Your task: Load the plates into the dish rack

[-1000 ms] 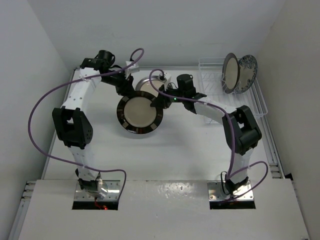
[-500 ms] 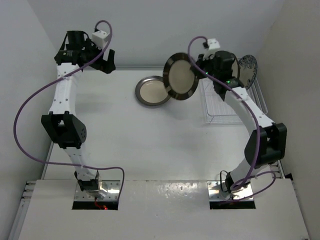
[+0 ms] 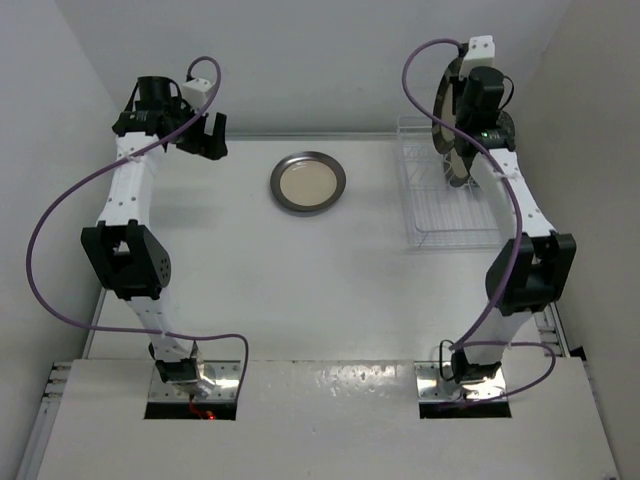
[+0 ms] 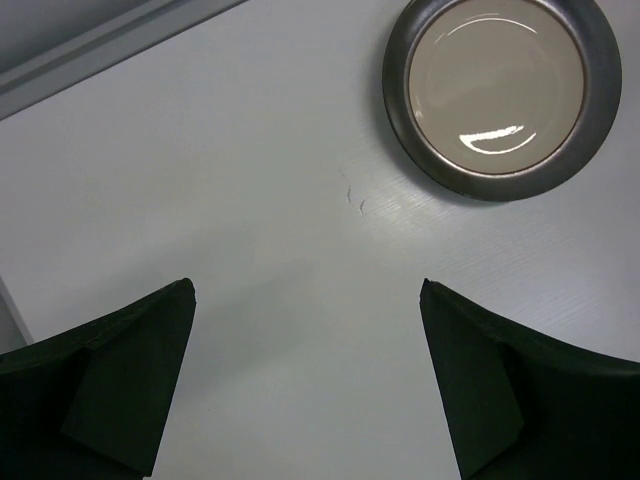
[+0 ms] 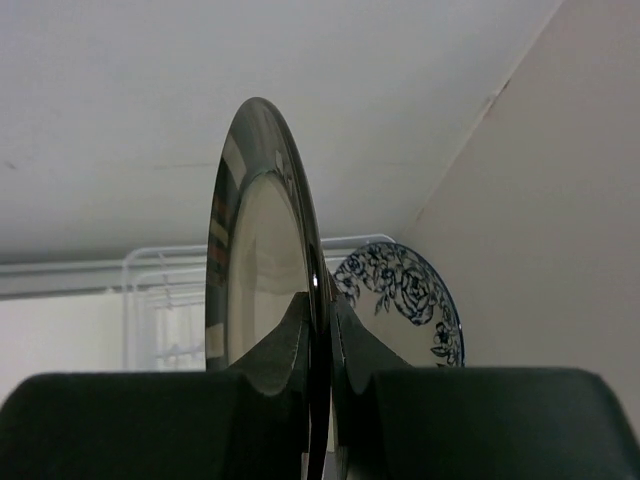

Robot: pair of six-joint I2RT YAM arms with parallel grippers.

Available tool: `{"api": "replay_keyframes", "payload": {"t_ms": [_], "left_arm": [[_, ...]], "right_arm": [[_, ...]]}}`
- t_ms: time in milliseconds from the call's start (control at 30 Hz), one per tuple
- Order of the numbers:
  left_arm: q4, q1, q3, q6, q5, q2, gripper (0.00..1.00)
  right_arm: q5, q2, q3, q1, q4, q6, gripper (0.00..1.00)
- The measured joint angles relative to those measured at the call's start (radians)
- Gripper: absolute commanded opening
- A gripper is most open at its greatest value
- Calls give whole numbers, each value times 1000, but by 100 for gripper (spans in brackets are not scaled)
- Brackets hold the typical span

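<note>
The upright dark-rimmed plate point(image 3: 439, 105) needs to go down among the rack's wires beside the floral plate point(image 5: 410, 300), and my right gripper needs to lower it there.
A cream plate with a grey rim point(image 3: 308, 183) lies flat on the table, and the left wrist view shows it as the plate point(image 4: 500, 90) at upper right. My left gripper point(image 3: 205, 135) hangs open and empty at the far left back, well apart from it; in the wrist view the left gripper point(image 4: 305, 290) has only bare table between its fingers. My right gripper point(image 3: 458, 110) is shut on the rim of a dark-rimmed plate point(image 3: 439, 105), held upright over the dish rack point(image 3: 455, 215). In the right wrist view the right gripper point(image 5: 320, 310) pinches this plate point(image 5: 255, 270) edge-on, with the floral plate point(image 5: 410, 300) standing behind it.
The white walls close in at the back and on both sides, and the right wall point(image 5: 560, 200) is close beside the rack. The rack's wires point(image 5: 160, 300) show left of the held plate. The purple cables point(image 3: 60, 220) loop off both arms.
My left gripper has opened, let go of the dark-rimmed plate and pulled back to the far left. The right gripper has carried that plate from the table's middle up over the rack.
</note>
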Motion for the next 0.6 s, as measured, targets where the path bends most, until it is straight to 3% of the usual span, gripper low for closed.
{"api": "replay_keyframes", "payload": {"t_ms": [267,600], "left_arm": [[6,1,-32,-3,6,0,100],[6,8,-42,-14,17,0,100]], "right_arm": [[64,111,-40,-8,38,-116,0],[48,126,-77,-38,97,-161,0]]}}
